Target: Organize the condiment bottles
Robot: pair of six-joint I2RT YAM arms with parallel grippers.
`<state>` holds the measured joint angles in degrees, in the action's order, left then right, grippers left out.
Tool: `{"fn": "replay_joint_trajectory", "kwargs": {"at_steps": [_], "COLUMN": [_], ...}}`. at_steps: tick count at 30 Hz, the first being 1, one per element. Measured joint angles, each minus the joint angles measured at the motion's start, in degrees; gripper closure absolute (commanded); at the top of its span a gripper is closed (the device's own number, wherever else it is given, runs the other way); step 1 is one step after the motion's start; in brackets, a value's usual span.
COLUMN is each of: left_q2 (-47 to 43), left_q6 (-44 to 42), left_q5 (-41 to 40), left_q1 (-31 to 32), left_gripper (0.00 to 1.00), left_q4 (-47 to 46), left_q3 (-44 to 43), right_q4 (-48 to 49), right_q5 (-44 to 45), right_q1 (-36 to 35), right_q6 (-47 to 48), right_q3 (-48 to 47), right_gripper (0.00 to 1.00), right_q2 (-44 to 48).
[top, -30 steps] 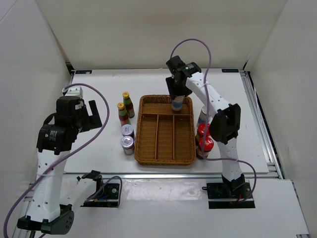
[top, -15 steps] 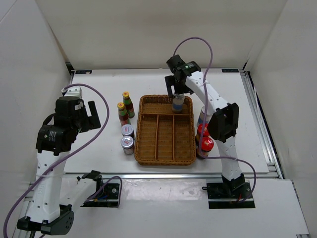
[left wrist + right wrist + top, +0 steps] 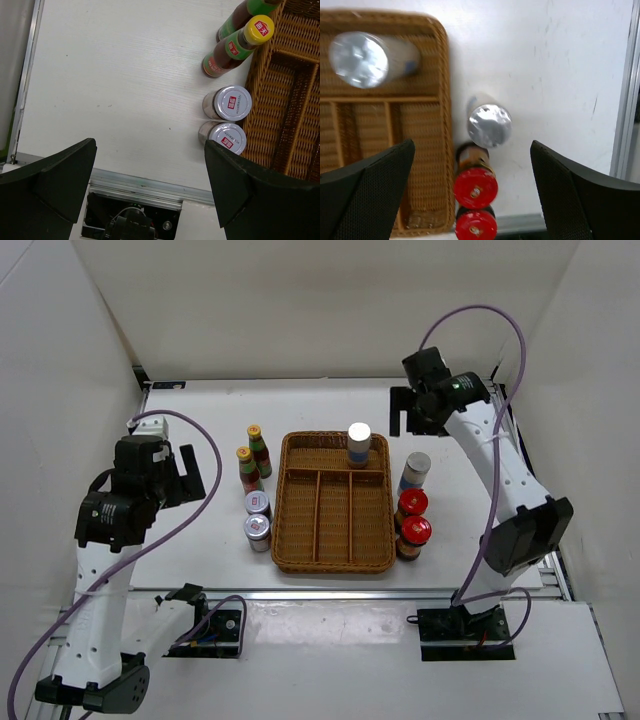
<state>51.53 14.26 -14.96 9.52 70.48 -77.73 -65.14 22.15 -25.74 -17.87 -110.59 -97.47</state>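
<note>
I need to move my right gripper back and down around the second shaker, at its silver cap (image 3: 418, 461). The shaker is below and back from the gripper and still stands outside the tray (image 3: 330, 565).
One silver-capped shaker (image 3: 359, 443) (image 3: 362, 57) stands upright in the far compartment of the wicker tray (image 3: 330, 565). My right gripper (image 3: 405, 415) (image 3: 472, 145) is open and empty, raised to the right of the shaker. Under it on the table stand a second shaker (image 3: 415, 472) (image 3: 489, 125) and two red-capped jars (image 3: 411, 507) (image 3: 476, 187). My left gripper (image 3: 185, 475) (image 3: 149, 150) hangs open and empty left of the tray. Two yellow-capped bottles (image 3: 250, 455) (image 3: 235, 47) and two silver-lidded jars (image 3: 258, 517) (image 3: 227, 102) stand by the tray's left rim.
The tray's rim (image 3: 285, 100) (image 3: 442, 100) encloses three long near compartments with nothing in them. A metal rail (image 3: 340, 593) runs along the table's near edge, another down the right side (image 3: 625, 100). White walls close in the table.
The right gripper opened and let go of the shaker in the tray's far compartment, then swung up and to the right. The left arm has not moved.
</note>
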Motion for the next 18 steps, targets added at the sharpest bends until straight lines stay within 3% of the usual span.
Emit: {"fn": "replay_joint_trajectory", "kwargs": {"at_steps": [7, 14, 16, 18], "left_q2": [-0.15, -0.33, -0.37, -0.48], "left_q6": [0.24, 0.24, 0.24, 0.26], "left_q5": [1.03, 1.29, 1.29, 1.29], "left_q1": [0.00, 0.00, 0.00, 0.00], "left_gripper": [0.00, 0.00, 0.00, 0.00], "left_q4": [-0.26, -0.24, -0.24, -0.24], "left_q3": [1.22, 1.42, 1.42, 1.44], "right_q4": [1.73, 4.11, 5.42, 6.51], "right_q5": [-6.43, -9.84, -10.69, -11.32], "right_q1": [6.78, 8.00, 8.17, 8.46], "right_q6": [-1.05, -1.07, -1.05, -1.03], "right_q3": [14.40, 19.30, 20.39, 21.29], "right_gripper": [0.01, 0.01, 0.06, 0.19], "right_q2": [0.35, -1.09, -1.99, -3.26]}}
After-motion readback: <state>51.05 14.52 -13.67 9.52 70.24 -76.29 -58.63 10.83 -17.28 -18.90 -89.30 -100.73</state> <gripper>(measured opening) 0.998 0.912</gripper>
